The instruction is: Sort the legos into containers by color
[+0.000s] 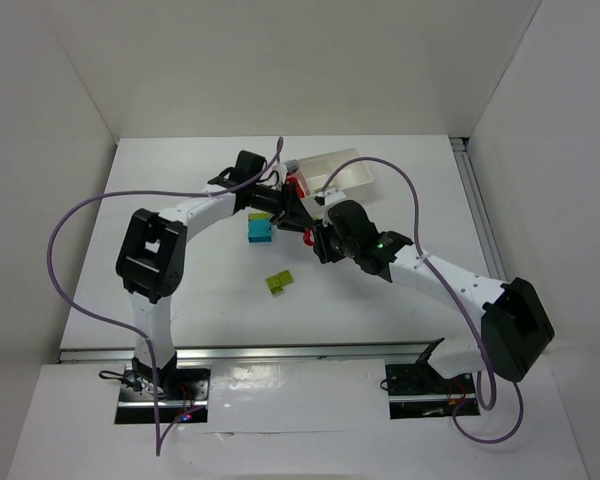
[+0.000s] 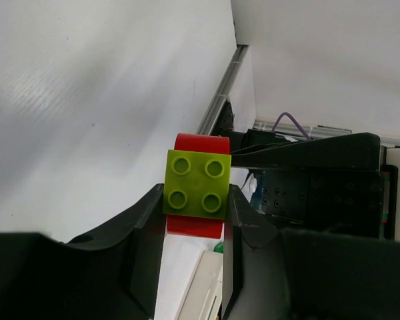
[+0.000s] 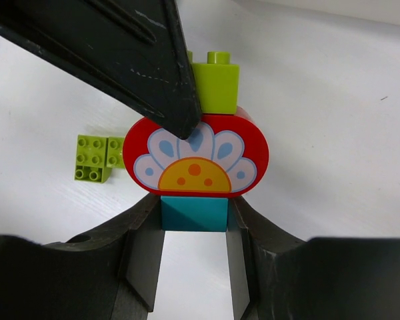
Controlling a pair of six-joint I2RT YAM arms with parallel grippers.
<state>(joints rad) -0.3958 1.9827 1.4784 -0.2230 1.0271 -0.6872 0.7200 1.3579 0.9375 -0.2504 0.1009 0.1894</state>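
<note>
The right gripper next pulls the cyan brick free from the red piece, then goes outward over the tray's end farthest from my left [image 1: 354,175] gripper.
A joined stack of three legos hangs between my two grippers above the table. My left gripper [image 2: 195,203] is shut on its lime green brick [image 2: 195,185], with the red piece [image 2: 200,142] behind it. My right gripper [image 3: 194,215] is shut on the cyan brick [image 3: 194,213] under the red rounded flower-print piece [image 3: 195,155]; the lime brick [image 3: 215,87] sits on top. In the top view the grippers meet at mid-table, left [image 1: 296,212] and right [image 1: 316,240]. The white tray [image 1: 345,172] stands just behind them.
A loose lime brick [image 1: 279,282] lies on the table in front of the grippers and shows in the right wrist view [image 3: 97,158]. A cyan brick [image 1: 261,233] with lime at its far side lies left of them. Something red [image 1: 298,185] sits by the tray's left end.
</note>
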